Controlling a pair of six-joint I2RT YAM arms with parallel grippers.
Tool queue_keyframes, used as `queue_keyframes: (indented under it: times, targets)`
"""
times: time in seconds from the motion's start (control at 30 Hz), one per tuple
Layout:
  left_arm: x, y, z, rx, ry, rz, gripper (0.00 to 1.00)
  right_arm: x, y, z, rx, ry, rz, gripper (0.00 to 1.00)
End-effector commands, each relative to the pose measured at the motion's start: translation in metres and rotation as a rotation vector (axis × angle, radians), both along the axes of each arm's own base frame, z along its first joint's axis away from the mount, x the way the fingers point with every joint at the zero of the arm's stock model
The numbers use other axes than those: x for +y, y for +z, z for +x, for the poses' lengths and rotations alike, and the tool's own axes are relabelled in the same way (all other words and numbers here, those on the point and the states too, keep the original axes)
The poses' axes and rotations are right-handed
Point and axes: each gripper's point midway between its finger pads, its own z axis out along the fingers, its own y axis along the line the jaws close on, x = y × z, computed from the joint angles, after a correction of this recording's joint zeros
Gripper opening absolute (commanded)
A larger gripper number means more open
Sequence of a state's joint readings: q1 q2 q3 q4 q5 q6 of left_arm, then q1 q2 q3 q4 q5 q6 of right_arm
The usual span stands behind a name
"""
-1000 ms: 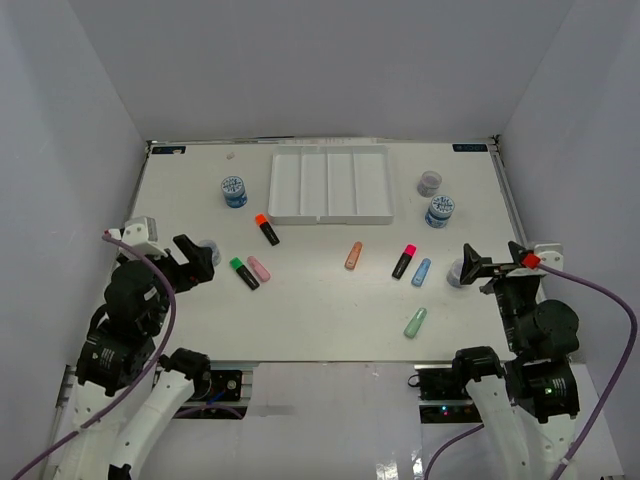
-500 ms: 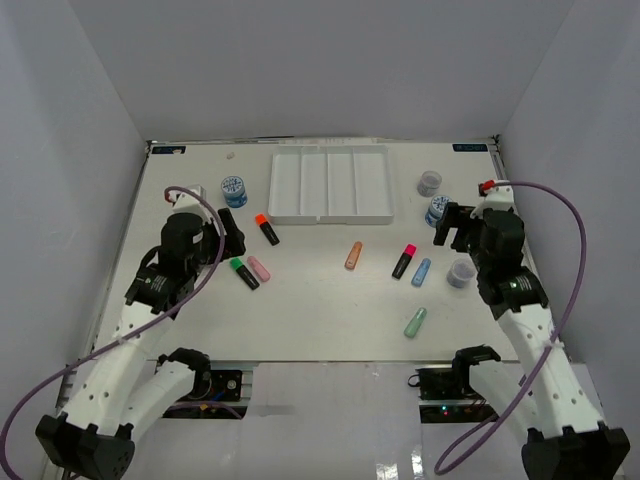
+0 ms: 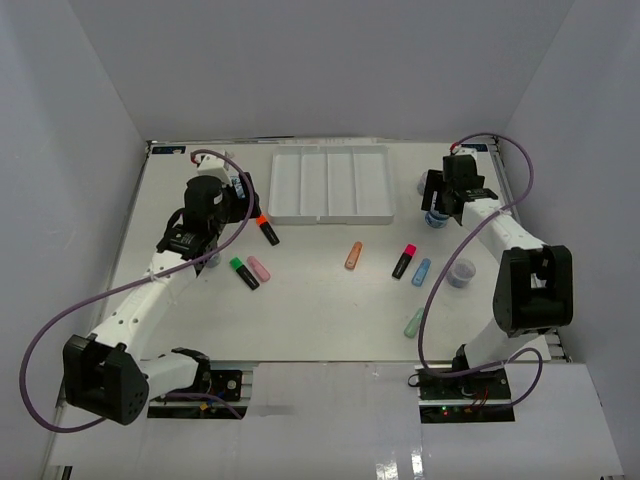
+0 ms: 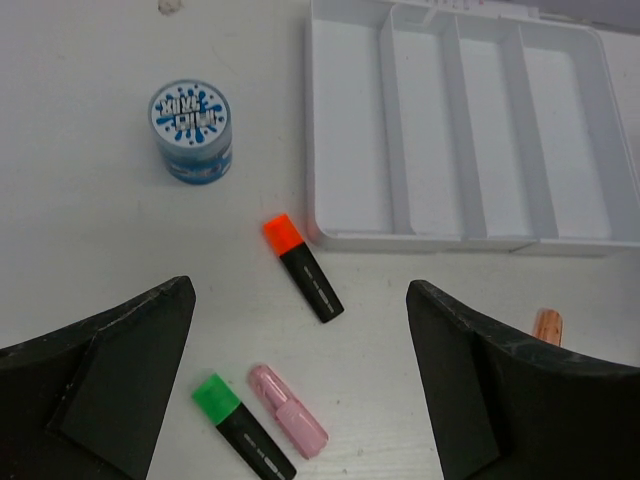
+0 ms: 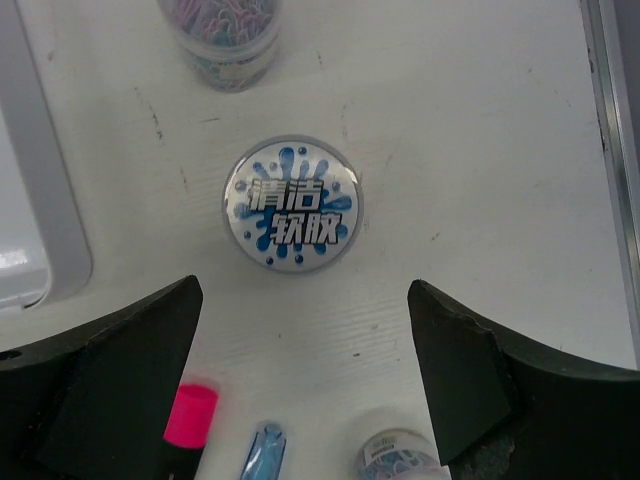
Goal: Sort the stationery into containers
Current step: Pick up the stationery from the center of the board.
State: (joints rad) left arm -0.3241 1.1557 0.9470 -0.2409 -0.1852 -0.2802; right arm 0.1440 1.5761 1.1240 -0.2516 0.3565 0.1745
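My right gripper next lowers its open fingers to both sides of the jar's round lid [image 3: 437, 217] [image 5: 293, 205], since the blue-labelled jar stands below, lined up between them.
The white four-compartment tray [image 3: 330, 185] lies at the back middle and also shows in the left wrist view [image 4: 460, 120]. My left gripper [image 3: 238, 200] [image 4: 300, 390] is open and empty. It hovers over an orange-capped black highlighter [image 4: 302, 267], a green-capped one [image 4: 243, 428] and a pastel pink one [image 4: 288, 410]. A blue-labelled jar [image 4: 190, 130] stands left of the tray. My right gripper [image 3: 438, 198] [image 5: 300, 380] is open and empty, just near of a second blue-labelled jar [image 5: 292, 203].
A jar of paper clips [image 5: 222, 30] stands beyond the right blue jar. A pink-capped highlighter [image 3: 404, 261], a pastel blue one [image 3: 421, 272], an orange one [image 3: 353, 255], a mint one [image 3: 415, 322] and a grey jar [image 3: 461, 272] lie on the white table. Walls enclose three sides.
Both arms have stretched forward from the near edge. The left gripper now hangs by the left blue jar and the right gripper over the right blue jar. No object has moved.
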Motion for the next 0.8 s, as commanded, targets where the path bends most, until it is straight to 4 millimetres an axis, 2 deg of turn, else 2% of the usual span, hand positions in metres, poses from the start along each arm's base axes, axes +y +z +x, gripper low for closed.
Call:
queue_keyframes:
  times: [0.0, 0.07, 0.2, 0.43, 0.5, 0.57, 0.6, 0.7, 0.77]
  targets:
    - [0.009, 0.04, 0.024, -0.151, 0.031, 0.013, 0.98, -0.006, 0.013, 0.035, -0.055, -0.004, -0.011, 0.9]
    - [0.013, 0.032, 0.028, -0.146, 0.047, 0.02, 0.98, -0.007, 0.012, 0.044, -0.056, 0.008, 0.003, 0.9]
    - [0.019, 0.011, 0.025, -0.104, 0.053, 0.02, 0.98, -0.007, -0.001, 0.053, -0.045, 0.035, 0.034, 0.91]
    - [0.04, -0.009, 0.021, -0.052, 0.149, 0.086, 0.98, 0.003, -0.02, 0.061, -0.023, 0.096, 0.065, 1.0]
    - [0.037, -0.01, 0.022, -0.047, 0.14, 0.078, 0.98, 0.005, -0.027, 0.061, -0.007, 0.112, 0.07, 0.93]
    - [0.032, -0.013, 0.023, -0.04, 0.116, 0.064, 0.98, 0.004, -0.032, 0.061, 0.005, 0.113, 0.063, 0.9]
    - [0.03, -0.014, 0.023, -0.034, 0.108, 0.06, 0.98, 0.004, -0.034, 0.061, 0.012, 0.117, 0.06, 0.83]
    - [0.028, -0.017, 0.024, -0.028, 0.097, 0.06, 0.98, 0.002, -0.034, 0.058, 0.019, 0.106, 0.049, 0.72]
    - [0.028, -0.018, 0.024, -0.025, 0.097, 0.062, 0.98, 0.0, -0.028, 0.056, 0.01, 0.103, 0.034, 0.6]
